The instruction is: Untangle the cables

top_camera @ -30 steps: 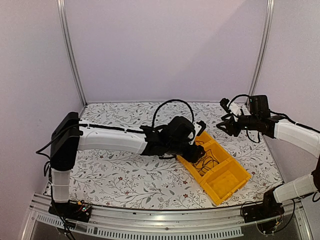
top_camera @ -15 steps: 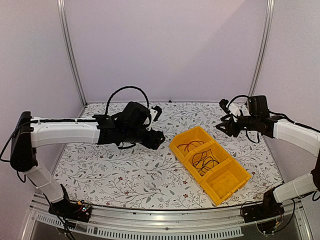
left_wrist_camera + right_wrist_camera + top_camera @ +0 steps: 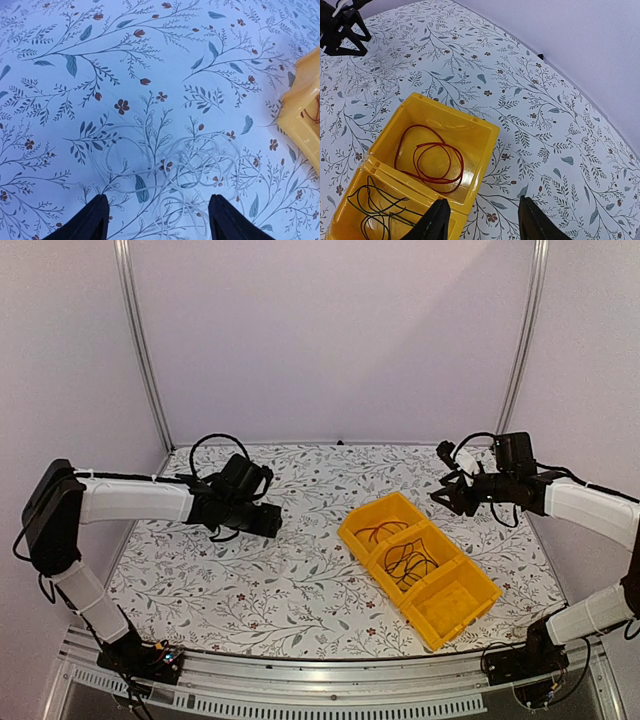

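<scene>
The left gripper will go down and outward next, onto the far part of the thin white cable, because that part of the cable is below and outward of the gripper's open fingers.
A thin white cable [image 3: 190,165] lies in tangled loops on the floral table, just ahead of my open, empty left gripper [image 3: 159,222], which hovers above it. In the top view the left gripper [image 3: 272,523] is left of the yellow three-part tray [image 3: 372,508]. A red cable [image 3: 432,155] lies coiled in the tray's far compartment. A black cable [image 3: 375,205] lies in the middle one. My right gripper [image 3: 482,220] is open and empty, above the tray's far right corner; it also shows in the top view [image 3: 445,492]. The white cable shows faintly in the right wrist view [image 3: 370,82].
The tray's near compartment [image 3: 452,602] holds nothing. The tray's edge [image 3: 300,107] shows at the right of the left wrist view. Frame posts [image 3: 145,350] stand at the back corners, with walls on three sides.
My left arm has swung from over the yellow tray to the left and now hangs over the white cable. The right arm has stayed still.
</scene>
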Robot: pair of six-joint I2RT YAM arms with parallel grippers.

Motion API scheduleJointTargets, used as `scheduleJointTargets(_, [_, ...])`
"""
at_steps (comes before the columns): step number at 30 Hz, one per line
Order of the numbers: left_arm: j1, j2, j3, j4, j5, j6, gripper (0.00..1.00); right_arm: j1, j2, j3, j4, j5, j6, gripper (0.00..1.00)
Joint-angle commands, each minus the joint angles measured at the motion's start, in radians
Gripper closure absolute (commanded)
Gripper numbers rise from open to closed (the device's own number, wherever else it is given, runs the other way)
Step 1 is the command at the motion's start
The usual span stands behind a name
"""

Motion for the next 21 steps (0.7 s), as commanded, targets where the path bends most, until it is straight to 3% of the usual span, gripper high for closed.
scheduleJointTargets(1, [0.042,0.076,0.060,0.017,-0.023,0.010,0.31,0.002,0.018,0.005,-0.016,-0.013,-0.009,0.49])
scheduleJointTargets(11, [0.074,0.186,0.142,0.005,-0.018,0.058,0.35,0.002,0.012,0.002,-0.022,-0.003,-0.025,0.49])
scheduleJointTargets(21, [0.078,0.181,0.160,-0.013,-0.012,0.089,0.46,0.003,0.010,0.001,-0.033,-0.004,-0.043,0.49])
